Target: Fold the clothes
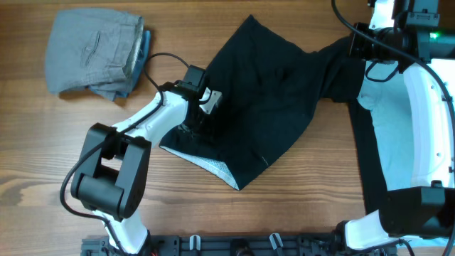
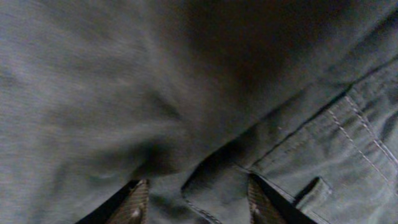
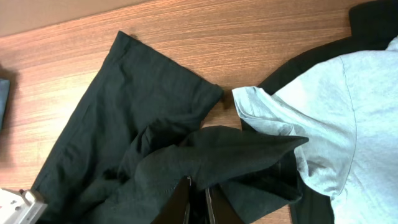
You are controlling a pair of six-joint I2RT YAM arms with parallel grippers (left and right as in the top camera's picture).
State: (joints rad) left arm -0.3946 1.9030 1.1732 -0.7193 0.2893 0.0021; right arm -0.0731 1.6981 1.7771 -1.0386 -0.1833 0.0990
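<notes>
I should move my right gripper to the left in the overhead view and let go at the shorts' far corner (image 1: 252, 23) (image 3: 124, 45). The held corner is out beside the blue shirt.
A black pair of shorts (image 1: 263, 107) lies spread in the middle of the wooden table. My left gripper (image 1: 200, 117) is down on its left edge. In the left wrist view the fingers (image 2: 196, 199) stand partly open, with dark fabric (image 2: 186, 93) and a stitched pocket seam between them. My right gripper (image 1: 355, 44) is at the far right and is shut on a corner of the shorts, which it holds lifted. In the right wrist view the fingers (image 3: 198, 196) pinch a fold of the black fabric (image 3: 124, 124).
A folded pile of grey clothes (image 1: 92, 53) lies at the far left. A pale blue shirt (image 1: 398, 135) lies on another black garment (image 1: 370, 163) at the right, under my right arm; it also shows in the right wrist view (image 3: 336, 106).
</notes>
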